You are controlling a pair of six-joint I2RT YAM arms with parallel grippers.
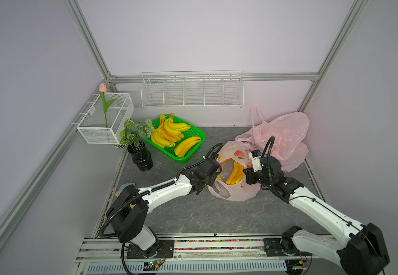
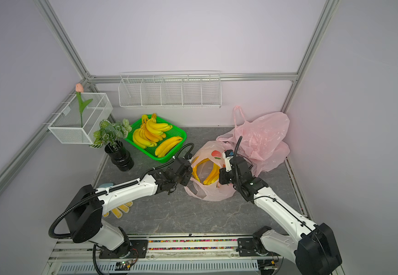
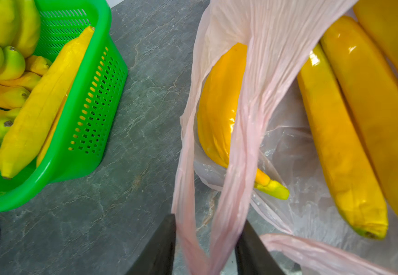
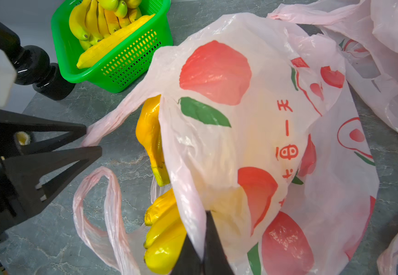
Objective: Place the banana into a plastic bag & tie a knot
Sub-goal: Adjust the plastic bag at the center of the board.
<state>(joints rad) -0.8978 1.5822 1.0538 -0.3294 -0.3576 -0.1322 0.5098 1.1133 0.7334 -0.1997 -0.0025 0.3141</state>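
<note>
Next, my right gripper lifts the film of the bag's rim up and outward, away from my base, and releases it, because the bananas lie close to the bag's opening [image 1: 229, 171] [image 4: 166, 199].
A pink plastic bag [image 1: 237, 194] printed with red fruit lies open on the grey table between my two arms, and several yellow bananas [image 1: 235, 173] lie inside it. My left gripper [image 3: 208, 228] is at the bag's left side. One bag handle [image 3: 236, 190] runs as a loop between its fingers, which stand partly open with a gap. In the right wrist view that left gripper [image 4: 93, 142] has the handle's tip [image 4: 112, 123] between its fingertips. My right gripper [image 4: 204, 214] is shut on the bag's rim film at the right side. A second handle loop [image 4: 112, 202] lies slack on the table.
A green basket [image 1: 188, 154] of bananas sits at the back left, with a black vase [image 1: 143, 158] holding a plant beside it. More pink bags [image 1: 286, 135] are heaped at the back right. A white wire basket [image 1: 105, 119] and a wire shelf [image 1: 192, 92] hang on the walls.
</note>
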